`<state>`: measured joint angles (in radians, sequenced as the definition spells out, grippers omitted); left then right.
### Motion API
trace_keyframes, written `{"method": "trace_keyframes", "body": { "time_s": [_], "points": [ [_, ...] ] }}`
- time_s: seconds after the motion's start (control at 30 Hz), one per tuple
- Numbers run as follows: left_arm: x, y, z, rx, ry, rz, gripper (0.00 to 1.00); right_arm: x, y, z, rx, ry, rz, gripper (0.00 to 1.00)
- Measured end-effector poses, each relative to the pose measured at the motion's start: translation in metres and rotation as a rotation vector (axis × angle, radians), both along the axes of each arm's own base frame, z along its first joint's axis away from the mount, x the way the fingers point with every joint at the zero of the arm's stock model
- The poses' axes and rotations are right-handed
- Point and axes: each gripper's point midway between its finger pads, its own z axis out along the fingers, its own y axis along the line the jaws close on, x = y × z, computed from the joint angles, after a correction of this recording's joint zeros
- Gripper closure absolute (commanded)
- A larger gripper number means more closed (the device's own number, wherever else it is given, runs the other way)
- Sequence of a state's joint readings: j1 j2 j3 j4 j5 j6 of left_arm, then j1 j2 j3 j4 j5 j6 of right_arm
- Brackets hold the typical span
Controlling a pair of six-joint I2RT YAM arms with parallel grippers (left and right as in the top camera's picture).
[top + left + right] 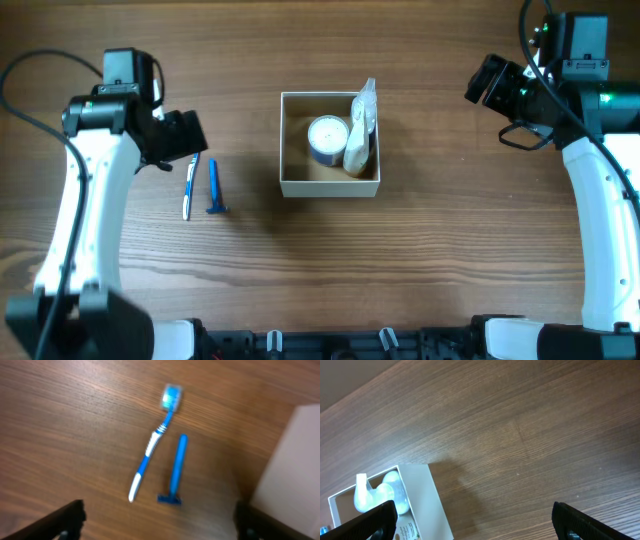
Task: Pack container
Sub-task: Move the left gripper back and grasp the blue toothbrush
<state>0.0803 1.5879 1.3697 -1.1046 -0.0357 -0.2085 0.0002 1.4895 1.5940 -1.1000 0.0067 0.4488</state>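
Observation:
My left gripper will go down open onto the toothbrush's white handle section [193, 167] [152, 444] next, because the bare tabletop between that section and the razor has room for a finger.
The container [290, 186], a small square cream-white cardboard box, sits at the table's middle. It holds a round white-lidded blue jar [327, 138] and a white tube [361, 128] leaning on its right wall. A blue-and-white toothbrush [189, 185] and a blue razor [214, 189] lie side by side on the table left of the box; both show in the left wrist view, toothbrush [152, 448] and razor [176, 471]. My left gripper [159, 522] is open and empty above them. My right gripper [472, 520] is open and empty, right of the box [427, 497].
Bare wooden tabletop [450, 240] surrounds the box. The box's cream wall [290, 470] fills the right edge of the left wrist view.

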Motion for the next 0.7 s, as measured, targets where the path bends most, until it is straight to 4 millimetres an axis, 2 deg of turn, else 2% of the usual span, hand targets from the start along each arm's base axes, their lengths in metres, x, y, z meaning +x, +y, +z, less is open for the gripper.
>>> {"method": "trace_keyframes", "body": {
  "time_s": [0.03, 0.1, 0.23, 0.3, 0.47, 0.57, 0.6, 0.63, 0.7],
  "points": [
    [0.002, 0.007, -0.015, -0.010, 0.033, 0.014, 0.23, 0.000, 0.000, 0.000, 0.000, -0.001, 0.000, 0.00],
    [0.005, 0.015, -0.044, -0.027, 0.103, 0.016, 0.23, 0.000, 0.000, 0.000, 0.000, 0.000, 0.000, 0.00],
    [0.004, 0.013, -0.095, -0.058, 0.234, -0.020, 0.23, 0.000, 0.000, 0.000, 0.000, 0.000, 0.000, 0.00],
    [0.002, 0.012, -0.112, -0.067, 0.279, -0.029, 0.24, 0.000, 0.000, 0.000, 0.000, 0.000, 0.000, 0.00],
    [-0.001, 0.011, -0.139, -0.074, 0.342, -0.061, 0.34, 0.000, 0.000, 0.000, 0.000, 0.000, 0.000, 0.00],
    [0.003, 0.011, -0.146, -0.072, 0.333, -0.072, 0.37, 0.000, 0.000, 0.000, 0.000, 0.000, 0.000, 0.00],
    [0.005, 0.012, -0.146, -0.070, 0.325, -0.072, 0.41, 0.000, 0.000, 0.000, 0.000, 0.000, 0.000, 0.00],
    [0.008, 0.012, -0.146, -0.068, 0.313, -0.075, 0.53, 0.000, 0.000, 0.000, 0.000, 0.000, 0.000, 0.00],
    [0.011, 0.013, -0.147, -0.065, 0.301, -0.077, 0.68, 0.000, 0.000, 0.000, 0.000, 0.000, 0.000, 0.00]
  ]
}}
